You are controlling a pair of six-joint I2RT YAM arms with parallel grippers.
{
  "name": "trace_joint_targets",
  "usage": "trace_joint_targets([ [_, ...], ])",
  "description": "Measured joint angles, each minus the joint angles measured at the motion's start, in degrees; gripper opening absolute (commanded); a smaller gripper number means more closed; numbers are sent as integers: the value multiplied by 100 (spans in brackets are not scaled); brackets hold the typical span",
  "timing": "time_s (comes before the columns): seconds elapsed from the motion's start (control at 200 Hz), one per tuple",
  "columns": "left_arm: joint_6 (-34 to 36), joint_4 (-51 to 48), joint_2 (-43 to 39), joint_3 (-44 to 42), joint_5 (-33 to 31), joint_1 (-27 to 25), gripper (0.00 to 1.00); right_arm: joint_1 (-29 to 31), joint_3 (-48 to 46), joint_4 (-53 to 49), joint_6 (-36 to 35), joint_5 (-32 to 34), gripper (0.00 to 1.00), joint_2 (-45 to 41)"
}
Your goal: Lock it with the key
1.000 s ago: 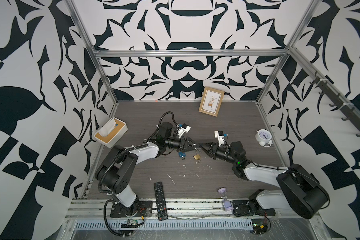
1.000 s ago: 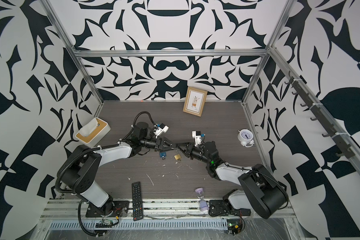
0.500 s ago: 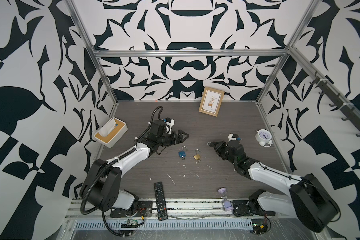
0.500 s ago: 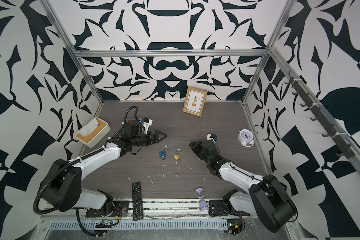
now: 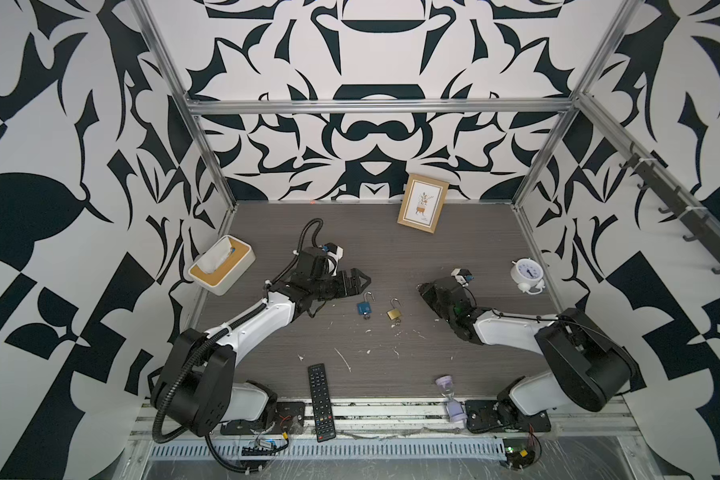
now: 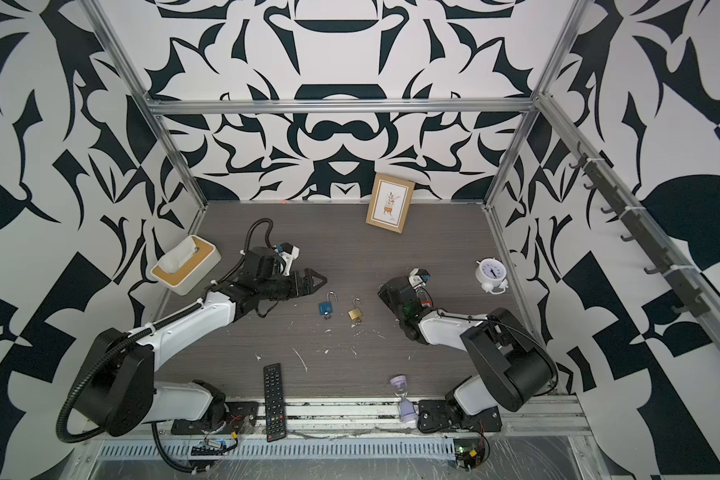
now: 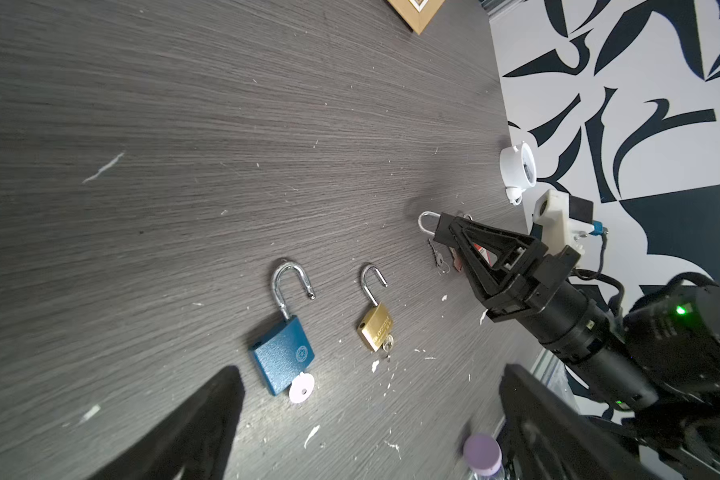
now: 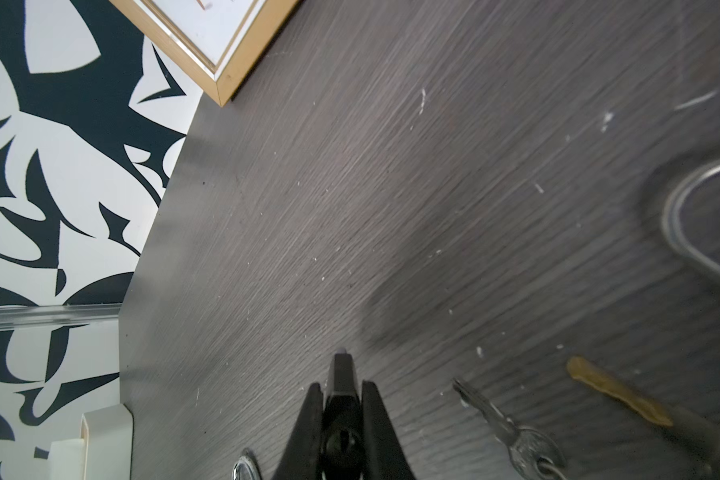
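My right gripper, its black fingers now closed, comes down a little next, moving back toward its own base, and then opens.
A blue padlock (image 5: 364,307) (image 7: 282,357) lies mid-table with its shackle swung open and a white-headed key (image 7: 301,387) in its base. Beside it lies a small brass padlock (image 5: 393,313) (image 7: 376,326), also open with a key in it. My left gripper (image 5: 368,282) (image 7: 366,415) hovers just left of the blue lock, open and holding nothing. My right gripper (image 5: 421,287) (image 8: 341,384) is shut on a narrow black piece that I cannot identify. A third shackle (image 8: 703,228) (image 7: 427,220) and silver keys (image 8: 516,436) lie right beside it.
A tissue box (image 5: 221,270) sits at the left wall and a picture frame (image 5: 422,208) leans at the back. An alarm clock (image 5: 526,274) stands at the right. A remote (image 5: 321,402) and a purple hourglass (image 5: 449,399) lie at the front edge. White scraps dot the table.
Both arms have drawn back from the centre, where their tips nearly met above the locks. The left gripper moved left and opened fully. The right one moved right, still shut.
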Motion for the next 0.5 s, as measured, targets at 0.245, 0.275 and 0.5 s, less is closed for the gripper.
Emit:
trace_joint_targets([
  [0.245,55,61,39,0,236,0,100,205,-129,-122,297,297,0,87],
  [0.275,55,81,52,-4,278,0,100,243,-164,-133,334,332,0,87],
  [0.5,37,267,55,-297,450,0,100,533,-177,-365,577,654,5,0],
])
